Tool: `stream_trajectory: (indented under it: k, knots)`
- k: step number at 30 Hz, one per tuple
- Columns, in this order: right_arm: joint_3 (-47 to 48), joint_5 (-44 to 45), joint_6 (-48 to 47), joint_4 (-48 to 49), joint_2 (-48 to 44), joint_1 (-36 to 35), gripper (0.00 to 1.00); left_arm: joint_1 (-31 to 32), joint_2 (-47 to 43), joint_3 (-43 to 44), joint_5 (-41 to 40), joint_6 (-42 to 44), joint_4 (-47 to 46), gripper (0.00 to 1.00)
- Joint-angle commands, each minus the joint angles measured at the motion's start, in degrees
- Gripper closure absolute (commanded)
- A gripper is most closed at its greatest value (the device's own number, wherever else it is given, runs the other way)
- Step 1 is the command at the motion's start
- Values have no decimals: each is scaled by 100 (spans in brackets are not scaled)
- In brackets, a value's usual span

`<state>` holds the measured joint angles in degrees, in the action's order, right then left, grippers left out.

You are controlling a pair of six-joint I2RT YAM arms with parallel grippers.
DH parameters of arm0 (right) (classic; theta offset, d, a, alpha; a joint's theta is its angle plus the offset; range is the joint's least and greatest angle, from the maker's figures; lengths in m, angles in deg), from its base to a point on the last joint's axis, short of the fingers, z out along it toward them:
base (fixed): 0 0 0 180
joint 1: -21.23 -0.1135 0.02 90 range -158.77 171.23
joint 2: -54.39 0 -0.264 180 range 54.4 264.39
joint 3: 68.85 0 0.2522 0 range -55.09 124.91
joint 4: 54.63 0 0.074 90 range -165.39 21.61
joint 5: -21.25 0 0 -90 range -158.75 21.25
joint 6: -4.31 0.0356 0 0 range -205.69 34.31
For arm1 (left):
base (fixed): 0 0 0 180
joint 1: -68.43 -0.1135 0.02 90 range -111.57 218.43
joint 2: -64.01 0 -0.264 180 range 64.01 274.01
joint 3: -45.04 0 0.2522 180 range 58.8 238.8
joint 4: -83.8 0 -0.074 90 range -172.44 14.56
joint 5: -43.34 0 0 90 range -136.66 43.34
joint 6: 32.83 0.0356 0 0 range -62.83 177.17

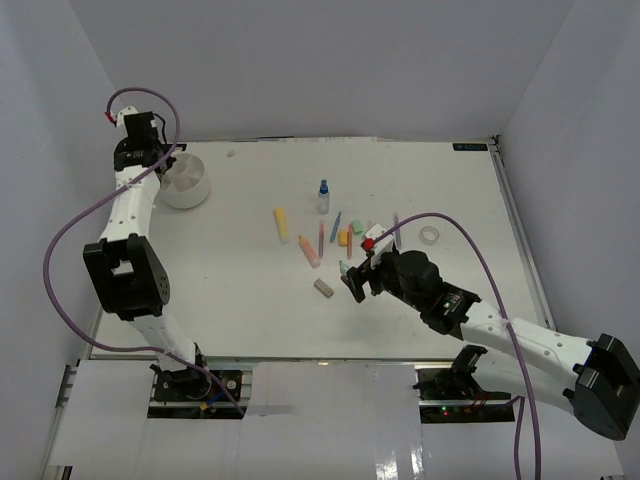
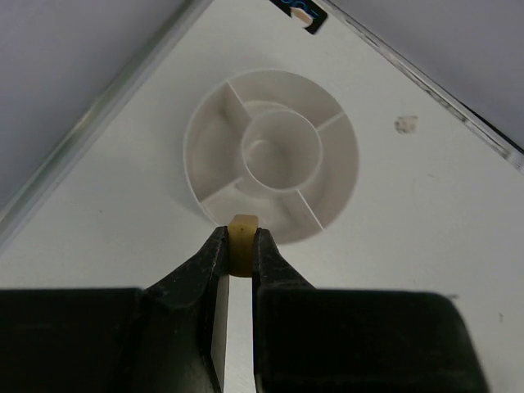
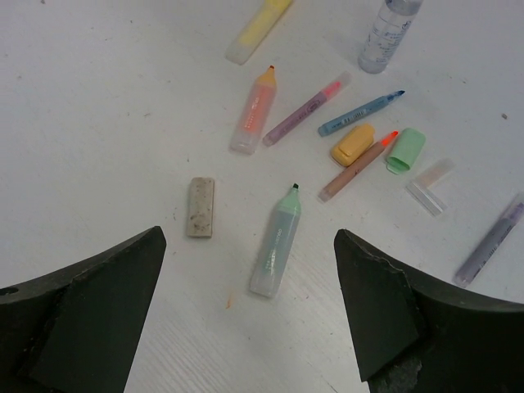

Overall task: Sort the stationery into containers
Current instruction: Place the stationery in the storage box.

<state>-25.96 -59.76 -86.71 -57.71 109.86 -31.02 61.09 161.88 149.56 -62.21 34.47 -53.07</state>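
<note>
The left gripper will next go down over the tub's compartment nearest the tub's side [image 2: 214, 147], toward the left in the wrist view, and let go of the block [image 2: 243, 233], because that compartment is empty.
My left gripper [image 2: 242, 246] is shut on a small yellowish eraser block [image 2: 243, 233], held above the near rim of the white divided tub [image 2: 205, 155], whose compartments look empty. In the top view this gripper [image 1: 168, 160] hangs by the tub [image 1: 190, 190] at the far left. My right gripper [image 3: 249, 232] is open above an uncapped teal marker [image 3: 276, 241], which lies between the jaws. A grey eraser [image 3: 200, 207] lies to its left. Beyond them lie a pink marker [image 3: 253, 110], a yellow marker [image 3: 258, 29], thin pens [image 3: 360, 115] and a clear bottle [image 3: 387, 33].
A yellow cap [image 3: 352, 144], a green cap [image 3: 405, 150] and a clear cap [image 3: 430, 186] lie among the pens. A clear tape ring [image 1: 429, 235] sits right of the pile. The table's raised edge [image 1: 505, 200] runs along the right.
</note>
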Motion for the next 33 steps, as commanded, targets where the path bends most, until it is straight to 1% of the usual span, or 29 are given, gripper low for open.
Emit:
stream_trajectory:
  k: [1,3,7,10,13,16,17,20,21,23,24,26,27,31,33]
  knots:
    - [-47,-73,58,154,-202,-5,10,-189,686,748,-370,370,-1,85]
    - [-73,-143,198,154,-272,4,10,-303,979,1126,-221,371,-1,84]
    - [-126,-249,225,154,-352,4,10,-479,1550,1584,17,301,-10,84]
    - [-144,-267,225,145,-361,4,10,-514,1920,1813,43,301,-1,80]
    - [-144,-258,207,145,-352,13,10,-576,2122,1892,87,292,8,80]
    - [-135,-249,198,145,-326,13,10,-638,2202,1866,131,240,52,77]
    - [-135,-240,207,145,-317,13,10,-664,2193,1823,157,231,43,73]
    - [-135,-231,207,145,-308,13,10,-699,2193,1752,175,205,43,65]
    - [-144,-231,207,145,-299,13,10,-717,2193,1735,193,204,60,60]
    - [-135,-214,198,145,-282,13,10,-726,2193,1717,254,187,69,55]
    - [-135,-205,198,128,-273,13,10,-734,2184,1726,272,178,78,48]
    - [-126,-196,198,110,-255,13,10,-743,2140,1699,350,152,104,44]
    - [-126,-179,207,93,-255,13,10,-743,2114,1691,351,160,105,40]
    - [-91,-39,260,-13,-229,13,9,-761,1921,1699,369,117,289,34]
    - [-65,137,339,-100,-141,22,8,-761,1614,1586,474,73,447,31]
